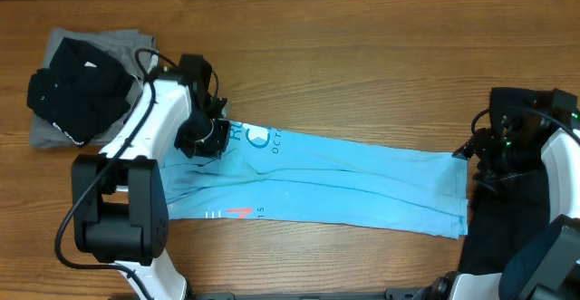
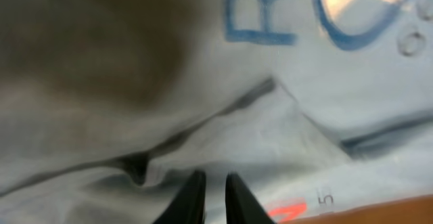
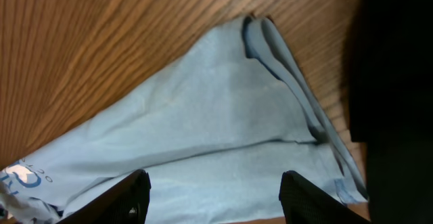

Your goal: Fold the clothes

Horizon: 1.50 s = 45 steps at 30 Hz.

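Observation:
The open fingers of my right gripper are above the sky-blue T-shirt's far corner, so they should next go down and back onto the T-shirt's bunched fold [image 1: 461, 208] [image 3: 336, 162] beside the dark cloth.
The sky-blue T-shirt [image 1: 344, 178] lies on the table folded into a long strip, with white and blue print at its left end and a red mark [image 1: 238, 213] near the front edge. My left gripper [image 1: 207, 141] holds the shirt at that left end. In the left wrist view its gripper [image 2: 214, 178] is shut to a thin slit by a raised crease in the shirt [image 2: 284, 136], with cloth pinched. My right gripper [image 1: 464, 152] is at the strip's right end. Its jaws stand wide apart [image 3: 215, 180] over the shirt [image 3: 223, 116], holding nothing.
A black T-shirt [image 1: 77, 87] lies bunched on a grey one [image 1: 54, 135] at the back left. Another black cloth [image 1: 507, 218] lies under the right arm at the table's right side. Bare wooden tabletop [image 1: 362, 55] stretches behind the strip.

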{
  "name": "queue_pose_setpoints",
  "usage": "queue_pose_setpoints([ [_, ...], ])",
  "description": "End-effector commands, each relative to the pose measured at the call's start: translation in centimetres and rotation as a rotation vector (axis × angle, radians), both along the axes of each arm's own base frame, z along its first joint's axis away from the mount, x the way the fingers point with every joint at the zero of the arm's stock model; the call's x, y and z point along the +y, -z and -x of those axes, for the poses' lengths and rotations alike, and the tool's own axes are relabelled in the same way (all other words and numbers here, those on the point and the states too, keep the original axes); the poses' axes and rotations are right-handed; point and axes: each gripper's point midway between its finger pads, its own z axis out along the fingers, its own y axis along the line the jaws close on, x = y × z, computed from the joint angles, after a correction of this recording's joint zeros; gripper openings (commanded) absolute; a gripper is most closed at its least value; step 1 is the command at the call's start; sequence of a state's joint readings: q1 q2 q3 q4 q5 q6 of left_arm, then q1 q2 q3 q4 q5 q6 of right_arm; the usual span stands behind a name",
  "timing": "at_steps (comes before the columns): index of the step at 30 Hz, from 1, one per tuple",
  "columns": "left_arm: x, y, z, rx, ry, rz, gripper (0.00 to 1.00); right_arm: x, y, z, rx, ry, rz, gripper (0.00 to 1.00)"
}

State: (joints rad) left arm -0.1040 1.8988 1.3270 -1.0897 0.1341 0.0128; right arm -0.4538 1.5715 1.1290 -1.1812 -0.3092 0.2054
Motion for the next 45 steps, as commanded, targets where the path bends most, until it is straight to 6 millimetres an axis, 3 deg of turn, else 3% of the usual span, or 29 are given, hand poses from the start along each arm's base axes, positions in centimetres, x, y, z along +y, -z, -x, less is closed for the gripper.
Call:
queue_pose_setpoints([
  [1, 1.4, 4.1, 0.7, -0.046, -0.059, -0.041, 0.04, -0.8, -1.1, -0.7, -0.047, 0.012, 0.027, 0.66],
  [4, 2.9, 6.1, 0.9, -0.082, -0.118, -0.07, 0.04, -0.8, -1.1, -0.8, -0.051, 0.011, 0.028, 0.66],
  [11, 12.5, 8.5, 4.9, -0.011, -0.459, -0.234, 0.04, -1.1, -0.7, -0.3, -0.027, 0.013, 0.047, 0.68],
  [14, 14.7, 8.6, 5.9, 0.01, -0.545, -0.2, 0.04, -1.3, 0.1, 0.2, -0.007, 0.013, 0.063, 0.69],
  [19, 14.6, 8.6, 5.3, -0.02, -0.558, -0.08, 0.04, 0.6, 2.6, 0.7, -0.02, -0.061, 0.001, 0.66],
  [23, 13.5, 8.6, 4.7, -0.032, -0.503, -0.08, 0.04, 4.2, 5.2, 1.8, -0.043, -0.157, -0.092, 0.66],
  [26, 12.9, 8.7, 4.4, -0.038, -0.477, -0.08, 0.04, 6.9, 6.1, 1.8, -0.086, -0.192, -0.175, 0.67],
  [37, 12.3, 8.6, 4.3, -0.036, -0.458, -0.079, 0.04, 10.3, 9.5, 3.1, -0.127, -0.286, -0.181, 0.64],
  [41, 12.3, 8.6, 4.5, -0.031, -0.458, -0.079, 0.04, 11.4, 9.7, 3.4, -0.124, -0.331, -0.187, 0.56],
  [45, 12.3, 8.6, 4.6, -0.024, -0.457, -0.079, 0.04, 12.0, 9.7, 3.3, -0.135, -0.36, -0.184, 0.35],
])
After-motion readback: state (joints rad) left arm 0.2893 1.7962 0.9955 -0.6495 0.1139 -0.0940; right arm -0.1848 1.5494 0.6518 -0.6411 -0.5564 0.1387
